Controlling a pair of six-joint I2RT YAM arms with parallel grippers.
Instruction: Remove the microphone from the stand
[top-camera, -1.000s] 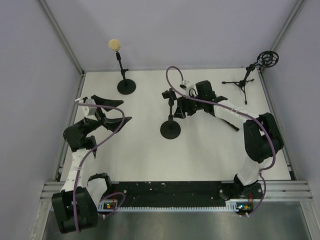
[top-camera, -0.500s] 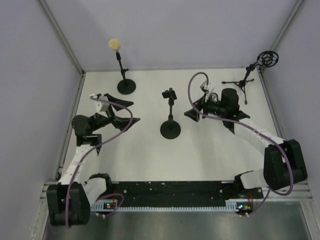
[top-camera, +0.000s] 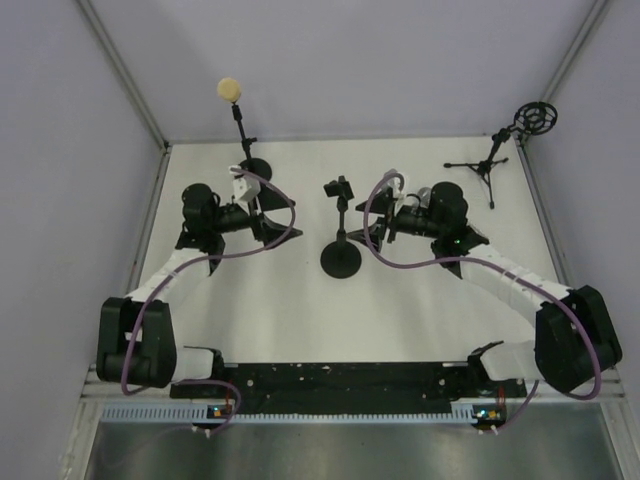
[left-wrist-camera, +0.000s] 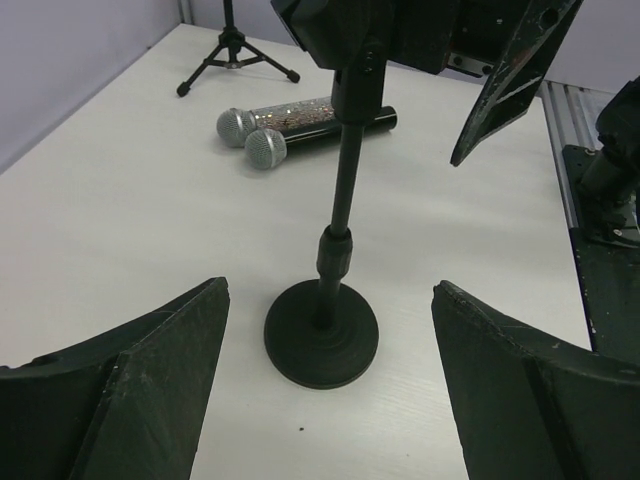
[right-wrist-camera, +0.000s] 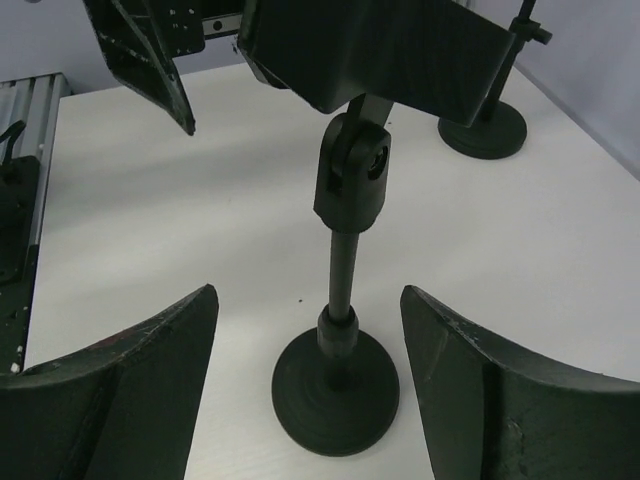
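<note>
The stand's thin pole (right-wrist-camera: 343, 270) below the clip is lined up between my right gripper's open fingers, so my right gripper will go left in the top view onto it next and close.
A black stand (top-camera: 340, 257) with a round base and an empty-looking clip (top-camera: 340, 188) stands mid-table. It also shows in the left wrist view (left-wrist-camera: 321, 333) and the right wrist view (right-wrist-camera: 336, 380). My left gripper (top-camera: 285, 228) (left-wrist-camera: 328, 290) is open, just left of the stand. My right gripper (top-camera: 368, 232) (right-wrist-camera: 308, 292) is open, just right of it. Both face the pole without touching it. A microphone with a yellow foam head (top-camera: 230, 90) sits on a second stand (top-camera: 252, 172) at the back left. Two loose microphones (left-wrist-camera: 265, 150) lie on the table beyond the centre stand.
A tripod stand (top-camera: 487, 165) with a round shock mount (top-camera: 537, 117) is at the back right, also in the left wrist view (left-wrist-camera: 232, 55). The second stand's base (right-wrist-camera: 483, 130) shows behind the centre stand. Walls enclose the table on three sides.
The left arm has swung in toward the centre stand. The left gripper moved back and right, the right gripper moved up. Both now flank the pole, still open.
</note>
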